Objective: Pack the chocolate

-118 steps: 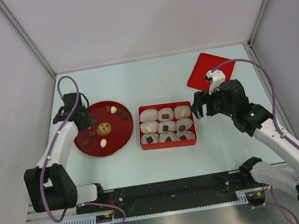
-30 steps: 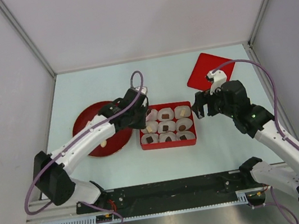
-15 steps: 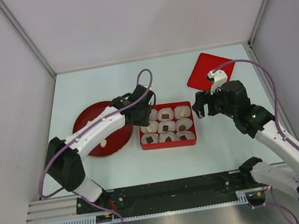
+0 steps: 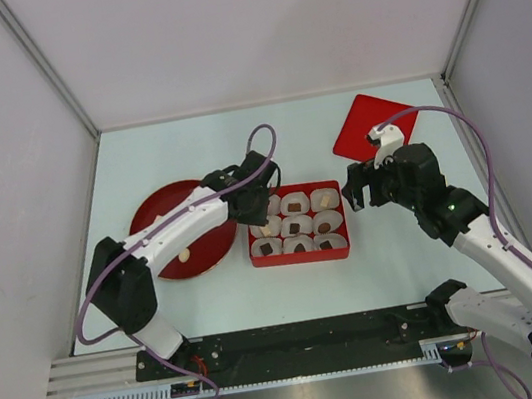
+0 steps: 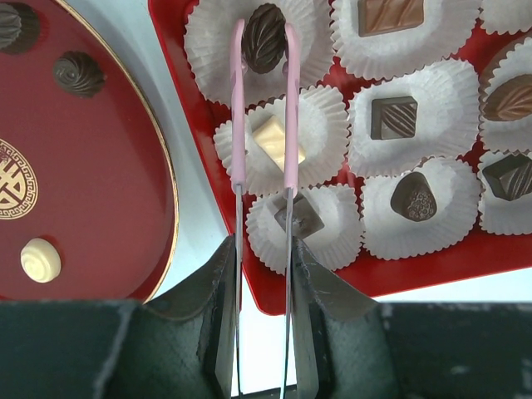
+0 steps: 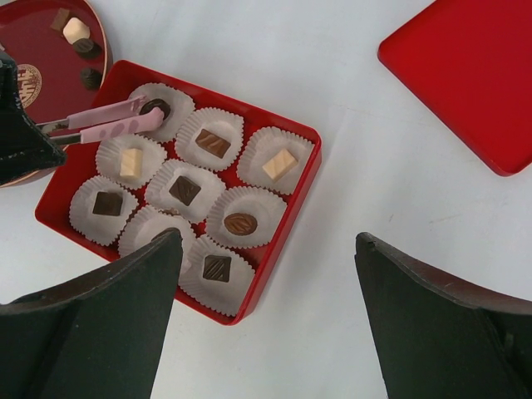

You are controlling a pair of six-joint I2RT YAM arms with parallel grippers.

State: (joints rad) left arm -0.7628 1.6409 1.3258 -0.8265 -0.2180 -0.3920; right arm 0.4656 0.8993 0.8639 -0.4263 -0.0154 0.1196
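Note:
Every paper cup is filled, so I should lift my left gripper, swing it past the plate [image 4: 151, 221], then lower and release the tongs on the bare tabletop beyond it.
My left gripper [image 5: 262, 249] is shut on thin pink-tipped tongs [image 5: 238, 108] and reaches over the red box [image 4: 300, 256]. The tong tips flank a dark oval chocolate [image 5: 264, 37] lying in the box's back-left paper cup; it also shows in the right wrist view [image 6: 154, 106]. I cannot tell whether the tips still pinch it. The other cups hold dark, brown and cream chocolates [image 6: 214, 143]. More chocolates lie on the round red plate [image 4: 151, 221], including a cream one [image 5: 40, 259] and a dark one [image 5: 79, 73]. My right gripper [image 6: 266, 241] is open and empty, above the table just right of the box.
The red box lid [image 4: 366, 121] lies flat at the back right, also in the right wrist view [image 6: 474, 66]. The plate [image 6: 33, 58] sits just left of the box. Grey walls close in the table on three sides.
My left arm has swung from the plate to the box with the tongs. The back-left cup, empty before, now holds a dark chocolate. The right arm has not moved.

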